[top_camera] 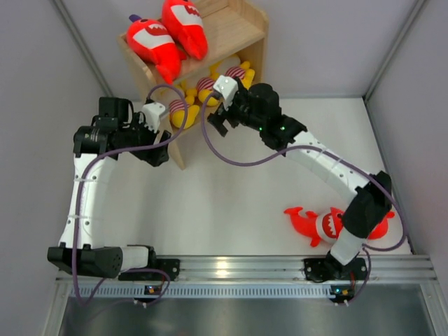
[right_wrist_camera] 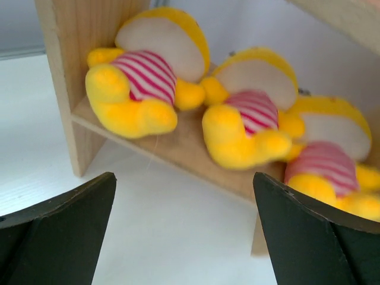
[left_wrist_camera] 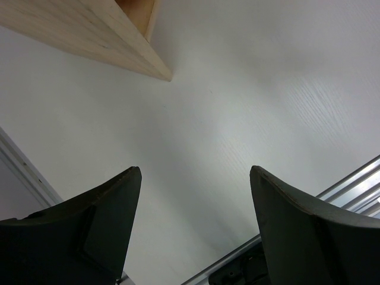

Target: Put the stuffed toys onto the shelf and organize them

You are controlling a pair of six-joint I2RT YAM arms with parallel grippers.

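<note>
The right gripper draws back from the shelf [top_camera: 241,31] next, then tilts down onto the tail fin.
The wooden shelf [top_camera: 241,31] stands at the back. Two red shark plushes [top_camera: 168,38] lie on its top tier. Three yellow plushes in striped shirts [right_wrist_camera: 249,113] sit in a row on the lower tier [right_wrist_camera: 190,157]. Another red shark plush [top_camera: 318,224] lies on the table at the front right, partly behind the right arm. My right gripper [right_wrist_camera: 184,208] is open and empty, just in front of the lower tier. My left gripper [left_wrist_camera: 196,196] is open and empty over bare table beside the shelf's left side panel [left_wrist_camera: 101,38].
White enclosure walls stand on both sides and at the back. A metal rail [top_camera: 238,269] with the arm bases runs along the near edge. Purple cables [top_camera: 231,157] loop from both wrists.
</note>
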